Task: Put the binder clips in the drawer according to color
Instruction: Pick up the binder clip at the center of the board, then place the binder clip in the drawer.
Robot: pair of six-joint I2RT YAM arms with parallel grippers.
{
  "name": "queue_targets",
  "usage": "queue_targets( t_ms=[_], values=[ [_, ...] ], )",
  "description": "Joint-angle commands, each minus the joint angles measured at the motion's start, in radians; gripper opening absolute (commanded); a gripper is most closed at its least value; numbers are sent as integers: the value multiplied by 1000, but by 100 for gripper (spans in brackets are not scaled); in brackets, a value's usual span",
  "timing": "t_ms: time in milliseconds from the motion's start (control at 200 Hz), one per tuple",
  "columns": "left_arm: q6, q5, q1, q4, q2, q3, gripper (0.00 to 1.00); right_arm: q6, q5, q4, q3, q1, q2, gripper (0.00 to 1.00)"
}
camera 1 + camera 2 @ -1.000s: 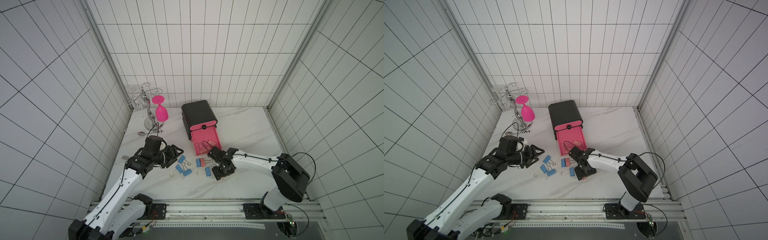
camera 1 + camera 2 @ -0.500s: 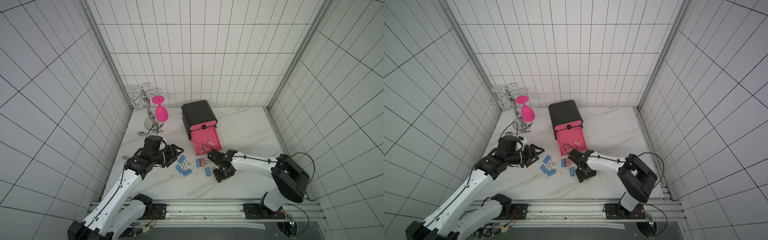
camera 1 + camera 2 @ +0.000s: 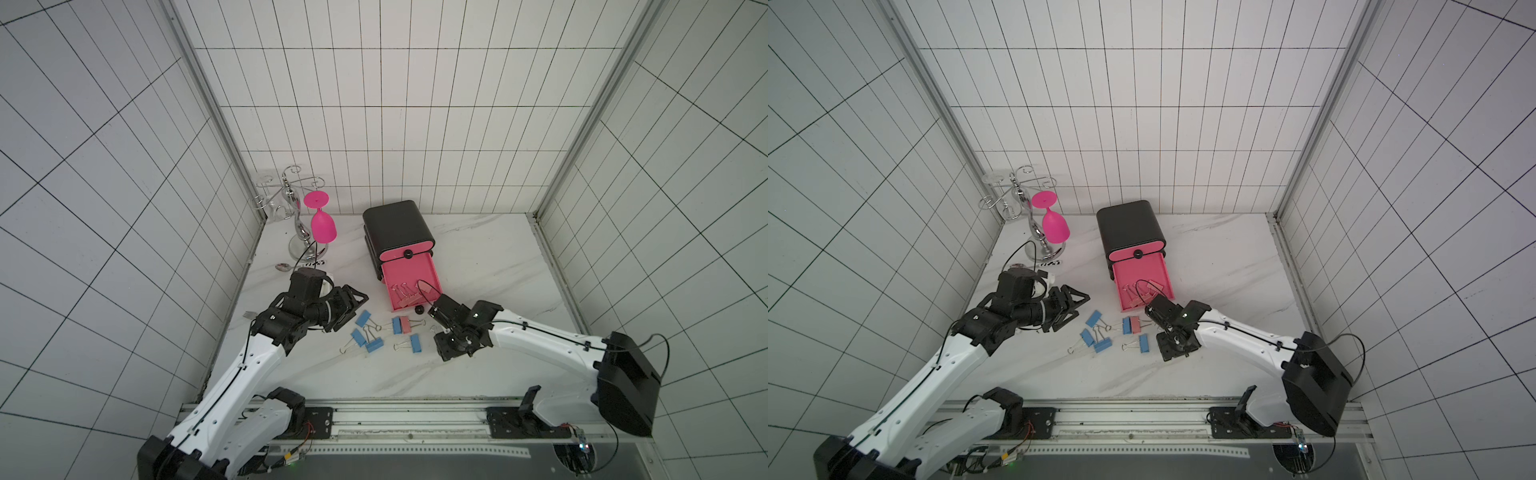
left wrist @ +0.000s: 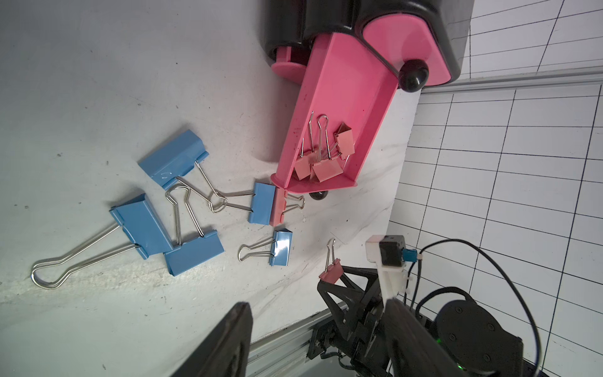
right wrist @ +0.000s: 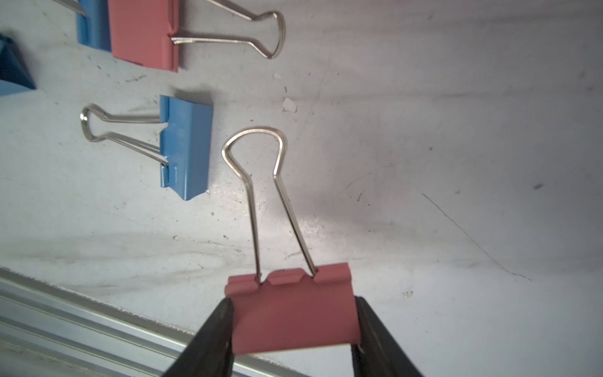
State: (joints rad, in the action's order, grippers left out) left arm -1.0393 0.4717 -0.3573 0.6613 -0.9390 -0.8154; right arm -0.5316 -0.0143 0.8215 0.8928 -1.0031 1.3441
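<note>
The right gripper lifts and moves over the pink tray (image 3: 409, 281), which lies outward of it, next. It then releases its clip among the matching pink ones.
The drawer (image 3: 397, 231) is a black chest. Its top pink front is closed, and a pink tray below it (image 3: 409, 275) is pulled out toward me. Several salmon-pink binder clips (image 4: 321, 160) lie in that tray. Several blue clips (image 3: 368, 336) and one pink clip (image 3: 406, 325) lie on the table in front of it. My right gripper (image 5: 292, 302) is shut on another pink clip (image 5: 292, 315), low over the table beside the tray's knob (image 3: 419, 308). My left gripper (image 3: 351, 311) hangs open and empty just left of the blue clips.
A chrome glass rack (image 3: 301, 232) with a hanging pink goblet (image 3: 323, 226) stands at the back left. A spoon (image 3: 282, 267) and a fork (image 3: 249, 326) lie near the left wall. An aluminium rail (image 3: 374, 415) runs along the table's front edge.
My right gripper's jaws have narrowed onto the pink clip near the tray's front. The left arm has stayed where it was.
</note>
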Motion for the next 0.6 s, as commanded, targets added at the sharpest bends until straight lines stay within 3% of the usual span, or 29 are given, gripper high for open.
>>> queue_targets(
  t_ms=[0,115,230,595],
  values=[
    [19,-4,4,-34,-23,-53,68,-46,-47,80,13,7,-80,44],
    [28,16,14,-49,-61,-72,68,-29,-59,117,75,44,-121,44],
    [30,43,32,-74,-95,-83,68,23,-31,122,175,112,-72,44],
    [49,101,92,-83,-125,-61,68,156,13,129,652,162,400,41]
  ],
)
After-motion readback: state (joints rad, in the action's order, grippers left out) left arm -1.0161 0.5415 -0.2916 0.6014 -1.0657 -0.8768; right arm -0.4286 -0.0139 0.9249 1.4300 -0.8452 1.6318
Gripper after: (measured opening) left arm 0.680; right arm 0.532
